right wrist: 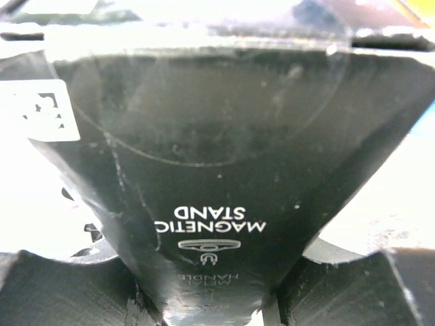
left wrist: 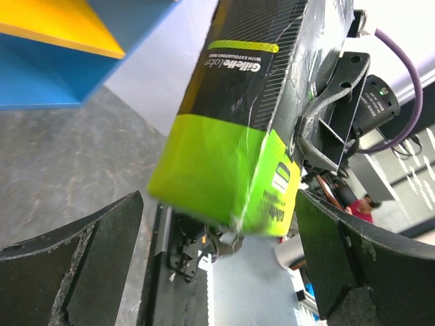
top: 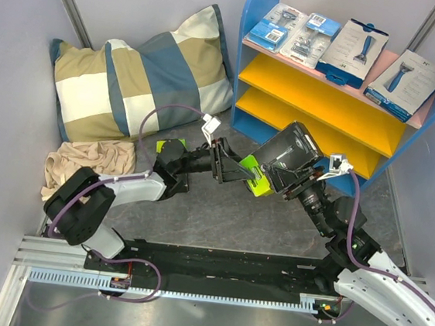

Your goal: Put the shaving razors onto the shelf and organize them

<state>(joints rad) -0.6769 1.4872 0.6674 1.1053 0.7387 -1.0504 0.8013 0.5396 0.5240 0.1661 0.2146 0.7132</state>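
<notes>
My left gripper moves to the right in the top view next and closes around the box's lime end (top: 257,179) (left wrist: 216,171), since my right gripper leaves that end uncovered.
My right gripper (top: 285,175) is shut on a black-and-lime-green razor box (top: 279,158), held in the air in front of the shelf (top: 254,54). In the right wrist view the box's black face (right wrist: 217,170) fills the frame, and my right gripper (right wrist: 211,302) clamps its near end. My left gripper (top: 235,169) is open, and its fingers flank the box's lime end (left wrist: 224,176) without touching it. Two blister packs (top: 277,25) (top: 311,37) and two flat boxes picturing blue razors (top: 355,51) (top: 406,83) lie on the pink top board. Both yellow boards are bare.
A striped pillow (top: 145,77) leans in the back left corner with a beige cloth (top: 85,163) in front of it. A lime-green patch (top: 162,143) shows behind the left arm. Grey walls close in both sides.
</notes>
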